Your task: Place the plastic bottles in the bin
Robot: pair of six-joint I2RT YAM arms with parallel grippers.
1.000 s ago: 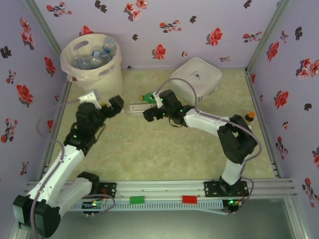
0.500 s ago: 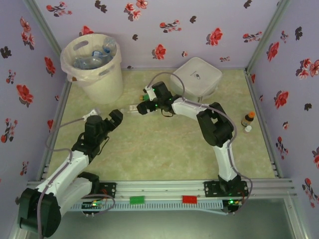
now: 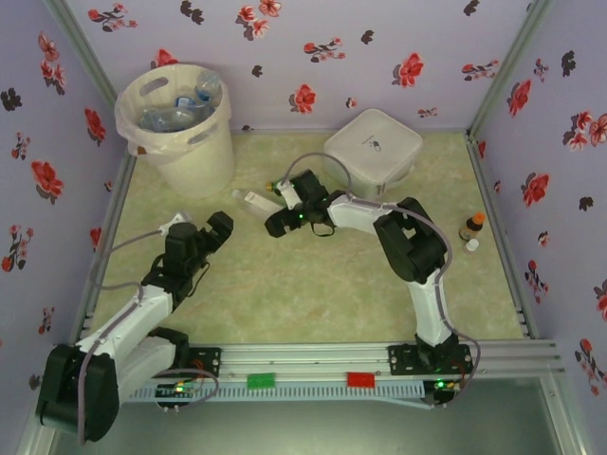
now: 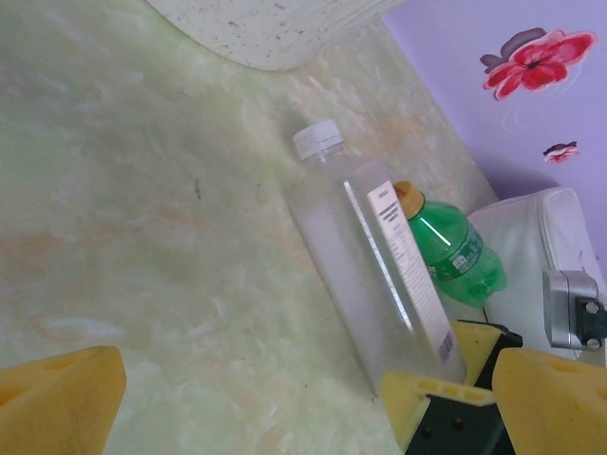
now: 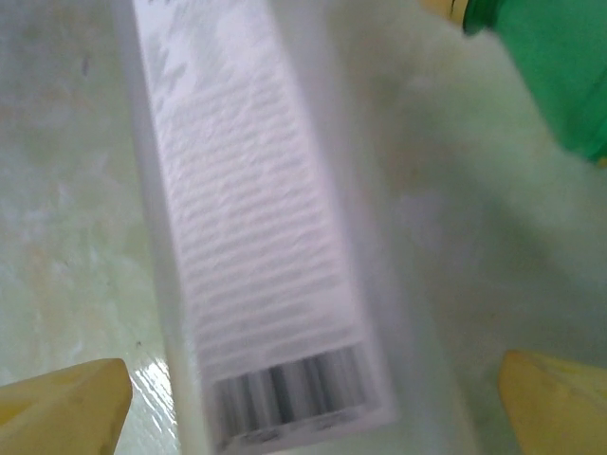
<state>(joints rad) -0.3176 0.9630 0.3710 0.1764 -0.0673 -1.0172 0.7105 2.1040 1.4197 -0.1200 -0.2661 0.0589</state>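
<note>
The base of the clear bottle is between the spread fingers of my right gripper. My right gripper needs to bring them straight together onto the sides of the clear bottle's base [image 3: 274,211] [image 5: 308,408] beside the barcode.
The cream bin [image 3: 180,133] stands at the back left, with several clear blue-capped bottles [image 3: 180,106] inside. On the table lies a frosted clear bottle [image 3: 252,199] [image 4: 365,261] [image 5: 256,237] with a white cap and white label. Beside it is a green bottle [image 3: 278,187] [image 4: 453,250] [image 5: 550,66]. My right gripper [image 3: 279,212] [image 5: 308,412] is open, its yellow fingers [image 4: 425,403] on either side of the clear bottle's base without pinching it. My left gripper [image 3: 201,227] [image 4: 303,417] is open and empty, lower left of that bottle.
A flat white square box [image 3: 375,147] [image 4: 531,237] sits at the back centre-right, just right of the green bottle. A tiny brown bottle with an orange cap [image 3: 471,227] stands by the right wall. The bin's base [image 4: 270,24] lies ahead of my left gripper.
My left arm has pulled back toward the near edge. My right gripper has swung in around the clear bottle's base, and the bottle now lies slanted with its cap to the upper left.
</note>
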